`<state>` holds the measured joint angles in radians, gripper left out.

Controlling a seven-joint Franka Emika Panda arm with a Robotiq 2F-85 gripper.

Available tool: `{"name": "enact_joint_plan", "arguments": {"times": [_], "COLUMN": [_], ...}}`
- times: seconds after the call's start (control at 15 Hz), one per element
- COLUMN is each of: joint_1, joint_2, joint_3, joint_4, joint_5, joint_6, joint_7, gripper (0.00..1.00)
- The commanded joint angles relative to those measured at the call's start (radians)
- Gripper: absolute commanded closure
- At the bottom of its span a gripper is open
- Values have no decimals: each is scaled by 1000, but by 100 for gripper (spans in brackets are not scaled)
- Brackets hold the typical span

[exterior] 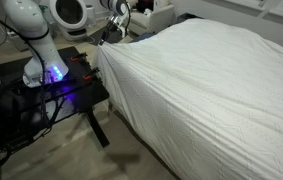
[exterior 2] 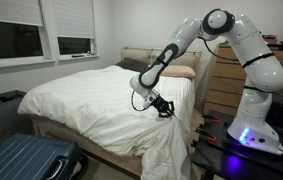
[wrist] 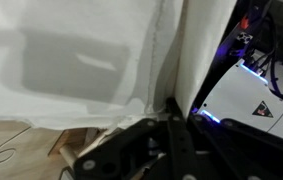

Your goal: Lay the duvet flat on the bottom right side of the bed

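Next, my gripper will rise almost straight up and then open to let go of the duvet [exterior 2: 96,100], because the duvet is already pulled out past the bed corner.
The white duvet [exterior 2: 96,100] covers the bed [exterior 2: 139,53] and hangs over its near side and corner in both exterior views, wrinkled along the edge [exterior: 201,85]. My gripper [exterior 2: 164,108] is at the bed corner beside the robot's table, low against the hanging edge [exterior: 114,33]. In the wrist view the dark gripper [wrist: 171,108] is shut, and a fold of the duvet [wrist: 81,60] runs down into its fingertips, pinched there. A tan pillow and a dark grey one lie at the head of the bed.
A black metal-framed table [exterior: 76,95] with the robot base and blue-lit electronics [exterior 2: 243,135] stands tight against the bed corner. A blue suitcase [exterior 2: 26,160] lies on the floor at the foot. A wooden dresser [exterior 2: 224,85] stands behind the arm.
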<state>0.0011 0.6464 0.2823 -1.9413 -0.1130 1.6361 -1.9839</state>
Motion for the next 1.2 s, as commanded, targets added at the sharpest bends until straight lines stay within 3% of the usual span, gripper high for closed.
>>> {"name": "enact_joint_plan", "arguments": {"times": [0.0,0.53,1.07,1.13], "joint_1": [34,60,73,77], "joint_2": [-65,-119,-135,-128], "joint_3": [44,37,28,24], "joint_4": [17,64,116,127], "joint_5": [104,126,136,136], "joint_6": [-138,-202,-292,-316], "joint_7": [-69,-148,-148,-134], "gripper": [99,99,99,72]}}
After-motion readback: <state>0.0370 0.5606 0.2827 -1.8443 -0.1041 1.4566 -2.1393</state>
